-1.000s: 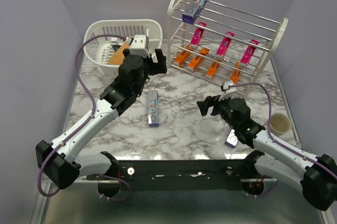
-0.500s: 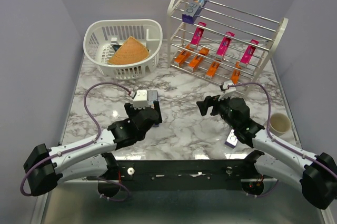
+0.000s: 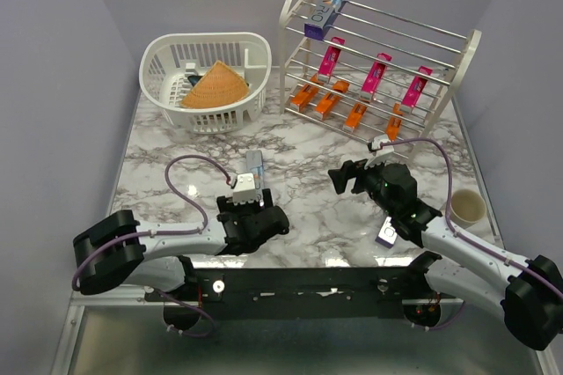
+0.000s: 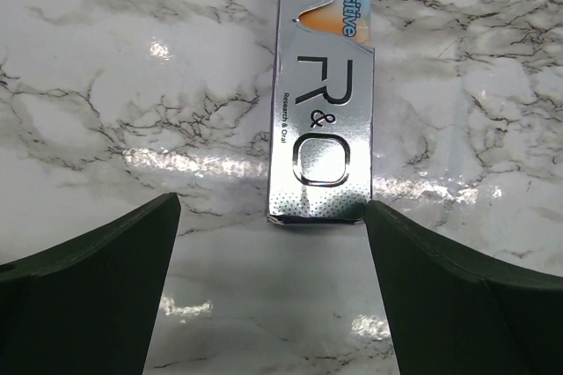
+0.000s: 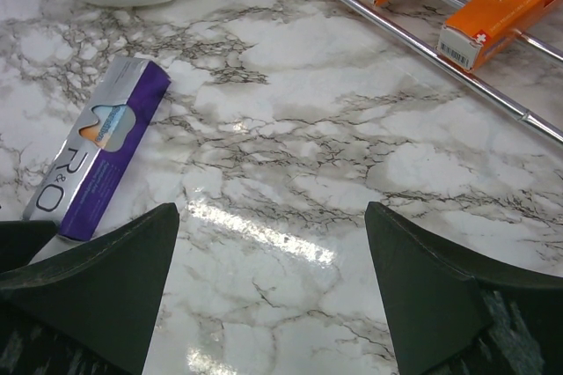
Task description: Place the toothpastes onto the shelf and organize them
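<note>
The silver carton's near end sits off-center to the right in the left wrist view, so my left gripper will move that way next and close on it.
A silver toothpaste carton with black lettering lies flat on the marble. Its near end sits between my open left gripper's fingertips, close to the right finger. In the top view this carton is partly hidden by my left gripper. My right gripper is open and empty above the marble; the same carton shows at its left. A second silver carton lies under the right arm. The shelf holds a silver carton on top, pink cartons and orange cartons lower down.
A white slotted basket with a tan woven cone stands at the back left. A small cream cup sits near the right edge. The shelf's lowest rod runs ahead of my right gripper.
My left arm has swung back from the basket and come down low near the table's front, in front of the silver carton. The right arm has not moved.
</note>
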Motion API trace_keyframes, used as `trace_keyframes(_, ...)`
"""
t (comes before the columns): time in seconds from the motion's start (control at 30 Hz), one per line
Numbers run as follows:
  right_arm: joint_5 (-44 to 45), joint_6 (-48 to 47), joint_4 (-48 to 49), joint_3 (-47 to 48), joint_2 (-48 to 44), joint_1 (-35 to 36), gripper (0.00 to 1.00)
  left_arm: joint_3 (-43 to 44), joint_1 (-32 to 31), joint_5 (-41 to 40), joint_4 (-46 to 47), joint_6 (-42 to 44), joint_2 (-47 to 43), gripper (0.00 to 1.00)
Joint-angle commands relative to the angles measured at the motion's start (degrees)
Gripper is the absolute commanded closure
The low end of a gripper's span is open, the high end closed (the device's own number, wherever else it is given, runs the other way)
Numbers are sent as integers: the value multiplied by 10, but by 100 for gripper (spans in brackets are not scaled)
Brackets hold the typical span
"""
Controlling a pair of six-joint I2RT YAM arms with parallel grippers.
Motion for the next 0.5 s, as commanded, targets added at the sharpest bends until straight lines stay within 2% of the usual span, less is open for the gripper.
trace_keyframes(0.0,9,-8,14,4,2,0,5,5,-3,-37,39,-34,55,4)
trace_keyframes(0.2,9,-9,14,6,5,0,5,15,-4,-25,104,8,102,6)
trace_keyframes(0.4,9,-9,13,7,9,0,5,30,-5,-18,86,-1,111,7)
trace_keyframes(0.47,6,-9,13,8,10,0,5,22,-5,-21,84,-14,103,12)
